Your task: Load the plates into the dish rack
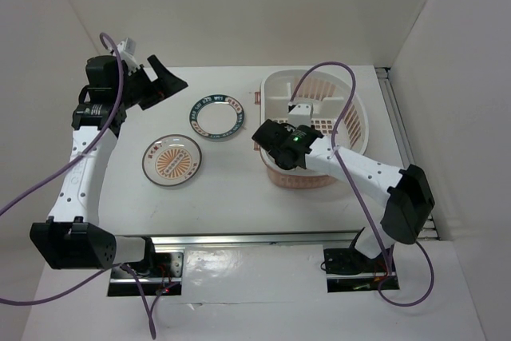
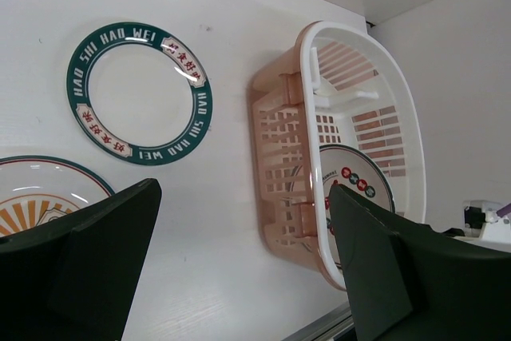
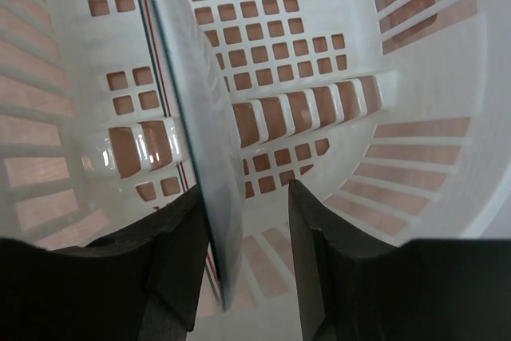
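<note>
The left gripper comes down next with open fingers onto the blue-green rimmed plate's edge farthest from the rack [image 1: 193, 119] [image 2: 76, 94], since that edge lies nearest to it.
The dish rack [image 1: 351, 109] stands at the back right; it also shows in the left wrist view [image 2: 279, 141] and fills the right wrist view [image 3: 415, 77]. The red-marked plate [image 3: 192, 117] stands on edge inside it, also seen from the left wrist [image 2: 359, 181]. My right gripper [image 3: 243, 193] reaches into the rack [image 1: 281, 140], jaws open around the plate's edge, with a gap on the right side. The blue-green rimmed plate [image 1: 215, 117] [image 2: 140, 93] and the orange sunburst plate [image 1: 171, 159] [image 2: 40, 189] lie flat on the table. My left gripper [image 1: 160, 85] [image 2: 243, 197] hovers open and empty at the back left.
White walls enclose the table at the back and both sides. A metal rail [image 1: 255, 239] runs along the table's near edge. Purple cables [image 1: 335, 93] loop over the rack and beside the left arm.
</note>
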Robot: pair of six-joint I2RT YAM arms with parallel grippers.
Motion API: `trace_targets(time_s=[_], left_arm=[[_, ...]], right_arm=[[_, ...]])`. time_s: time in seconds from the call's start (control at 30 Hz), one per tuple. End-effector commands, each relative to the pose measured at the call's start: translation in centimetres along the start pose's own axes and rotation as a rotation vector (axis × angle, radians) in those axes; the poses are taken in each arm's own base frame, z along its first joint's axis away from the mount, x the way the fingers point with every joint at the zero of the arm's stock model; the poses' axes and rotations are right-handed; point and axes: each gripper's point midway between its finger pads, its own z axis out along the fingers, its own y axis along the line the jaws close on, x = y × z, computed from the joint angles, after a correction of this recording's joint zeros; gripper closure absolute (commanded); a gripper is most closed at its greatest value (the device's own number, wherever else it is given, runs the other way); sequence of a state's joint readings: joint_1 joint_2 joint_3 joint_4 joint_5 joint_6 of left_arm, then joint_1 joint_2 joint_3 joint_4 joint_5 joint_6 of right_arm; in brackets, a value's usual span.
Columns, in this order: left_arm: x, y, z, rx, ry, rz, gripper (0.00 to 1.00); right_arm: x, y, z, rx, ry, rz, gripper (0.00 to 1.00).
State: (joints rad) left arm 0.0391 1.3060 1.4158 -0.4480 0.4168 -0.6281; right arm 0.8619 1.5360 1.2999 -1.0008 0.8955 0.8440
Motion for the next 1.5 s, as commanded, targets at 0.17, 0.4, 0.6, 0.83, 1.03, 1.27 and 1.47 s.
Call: trace_targets(time_s=[0.17,0.4,0.6,0.83,1.03,1.27,1.47], left_arm=[[-1.5,-1.0,-0.2,0.021,-0.038,0.044,0.00],[-0.4,0.9,1.6,-0.016,0.006,0.017,0.00],[1.1,5.1,5.9,-0.085,0.039,-0.011,0.00],[1.6,11.3,13.9,-0.044,0.104,-0.016,0.00],[4.6,17.1,18.6,-0.123,0.202,-0.065,0.00],[7.3,20.4,21.1,-0.188,0.268,-0.090,0.00],[9.6,21.8,21.9,-0.195,0.318,-0.130,0.06]], right_arm=[[-2.0,-0.1,-2.6,-0.012,-0.051,0.074,0.18],[-4.2,-1.0,-5.6,-0.035,-0.095,0.108,0.00],[-7.3,-2.4,-8.1,-0.047,-0.161,0.129,0.00],[-8.5,1.2,-14.7,-0.361,-0.298,0.023,0.00],[-8.3,2.9,-20.5,-0.716,-0.374,-0.016,0.00],[-7.9,3.5,-21.3,-0.772,-0.364,-0.029,0.00],[-7.2,4.7,-21.9,-0.828,-0.365,-0.047,0.00]])
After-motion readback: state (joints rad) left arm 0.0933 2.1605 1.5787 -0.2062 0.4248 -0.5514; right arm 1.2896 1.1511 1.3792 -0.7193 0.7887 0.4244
